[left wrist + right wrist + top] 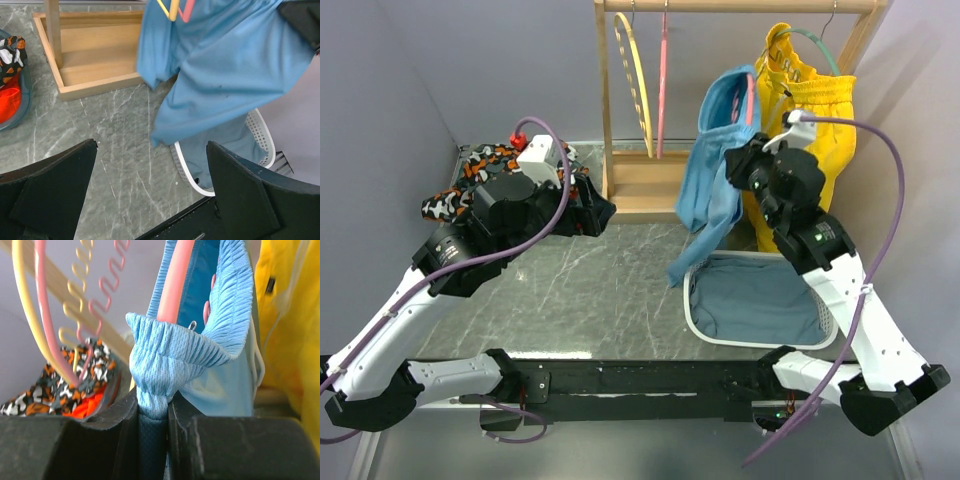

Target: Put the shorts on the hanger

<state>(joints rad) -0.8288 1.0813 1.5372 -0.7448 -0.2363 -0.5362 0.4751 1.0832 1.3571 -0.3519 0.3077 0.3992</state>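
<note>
The pink bar is short of the rail, so my right gripper should lift outward to the rail's open part [757, 6] beside the teal hanger and then go down a little.
The light blue shorts [720, 170] hang in the air in front of the wooden rack, legs dangling over the basket. My right gripper [745, 160] is shut on a bunched fold of their elastic waistband [165, 355]. A pink bar [175, 280] runs into the open waistband and shows as a pink line in the top view [751, 97]. A thin pink hanger [663, 80] hangs on the rail left of the shorts and also shows in the right wrist view [42, 305]. My left gripper [150, 145] is open and empty above the table, left of the shorts [220, 75].
A white basket [700, 320] holding blue fabric sits under the shorts. The wooden rack base [640, 185] stands behind. Yellow shorts [820, 110] hang on a teal hanger at right. A yellow hanger [635, 70] hangs beside the pink one. A patterned garment [485, 165] lies at far left.
</note>
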